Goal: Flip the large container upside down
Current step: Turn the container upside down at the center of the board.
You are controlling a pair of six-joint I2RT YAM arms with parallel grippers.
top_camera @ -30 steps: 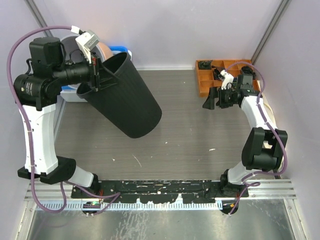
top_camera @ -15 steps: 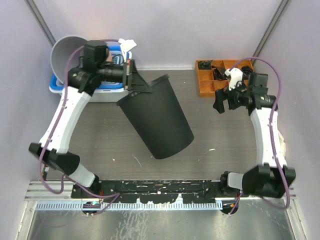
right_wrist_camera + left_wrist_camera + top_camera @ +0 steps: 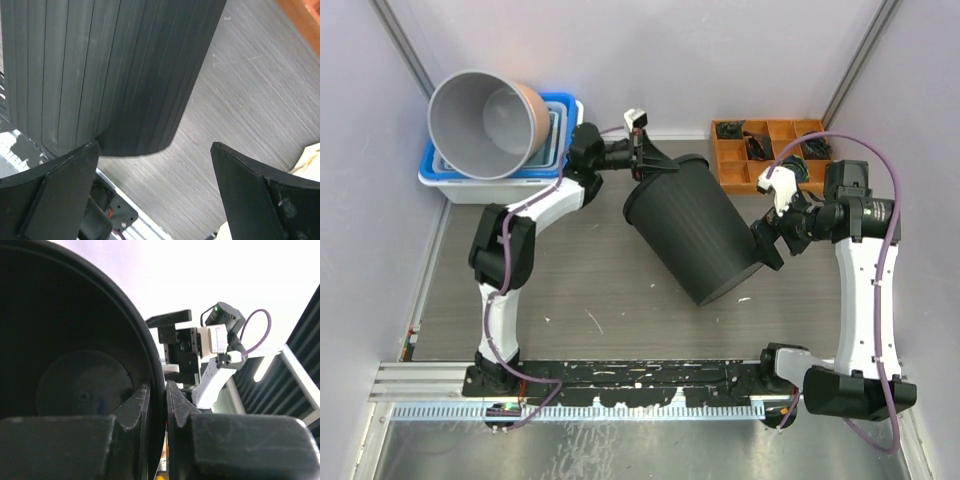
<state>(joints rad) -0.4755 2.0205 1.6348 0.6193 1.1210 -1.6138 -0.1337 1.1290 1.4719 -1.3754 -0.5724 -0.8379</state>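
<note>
My left gripper brings the bucket's rim down to the tabletop below the bucket's opening next and releases it, because that opening still hangs tilted in the air.
The large container (image 3: 695, 232) is a black ribbed bucket, tilted in the air over the table middle with its mouth toward the back left and its base toward the front right. My left gripper (image 3: 646, 166) is shut on its rim; in the left wrist view the rim (image 3: 159, 390) sits between the two fingers and the dark inside (image 3: 70, 385) fills the left. My right gripper (image 3: 767, 245) is open beside the base. In the right wrist view the ribbed wall (image 3: 110, 75) is above the spread fingers.
A large pot, grey inside (image 3: 480, 122) and brown outside, lies in a blue and white bin (image 3: 560, 150) at the back left. An orange parts tray (image 3: 765, 150) with small black pieces stands at the back right. The metal rail (image 3: 640, 385) runs along the near edge.
My left arm has carried the container from the left toward the table middle and right. My right gripper has come forward and slightly right, from the orange tray, and is now beside the container's base.
</note>
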